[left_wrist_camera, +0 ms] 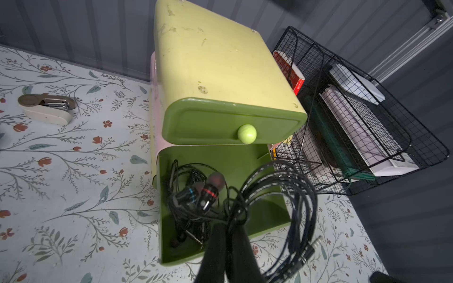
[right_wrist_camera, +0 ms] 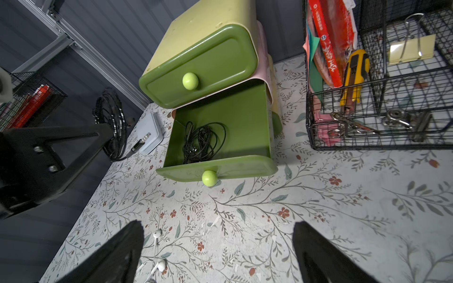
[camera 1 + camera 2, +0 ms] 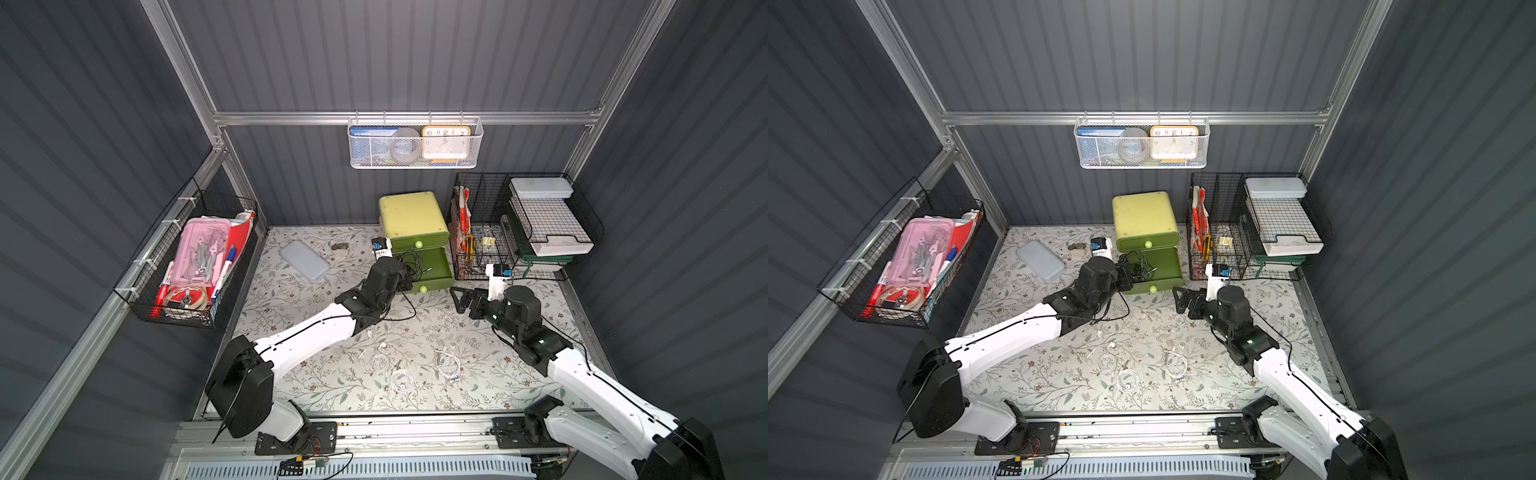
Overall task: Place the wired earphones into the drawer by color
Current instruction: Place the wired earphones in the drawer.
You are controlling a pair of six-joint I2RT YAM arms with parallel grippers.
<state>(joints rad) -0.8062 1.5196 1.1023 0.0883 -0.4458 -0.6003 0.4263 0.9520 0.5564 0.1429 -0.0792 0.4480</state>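
Note:
The left gripper should next lower the matching black earphones into the open green lower drawer below it and let go of them, because a black coil is already in that drawer.
My left gripper is shut on a coil of black wired earphones, held just over the green lower drawer, which is pulled open. Another black coil lies inside that drawer. The upper drawer is shut. In both top views the left gripper is at the open drawer. White earphones lie loose at the table's front middle. My right gripper is open and empty, right of the drawer's front, with white earphones on the table well to its left.
A stapler and a grey-blue case lie left of the cabinet. A black wire rack with papers, a cutter and clips stands right of it. A wire basket hangs on the left wall, a white mesh basket on the back wall.

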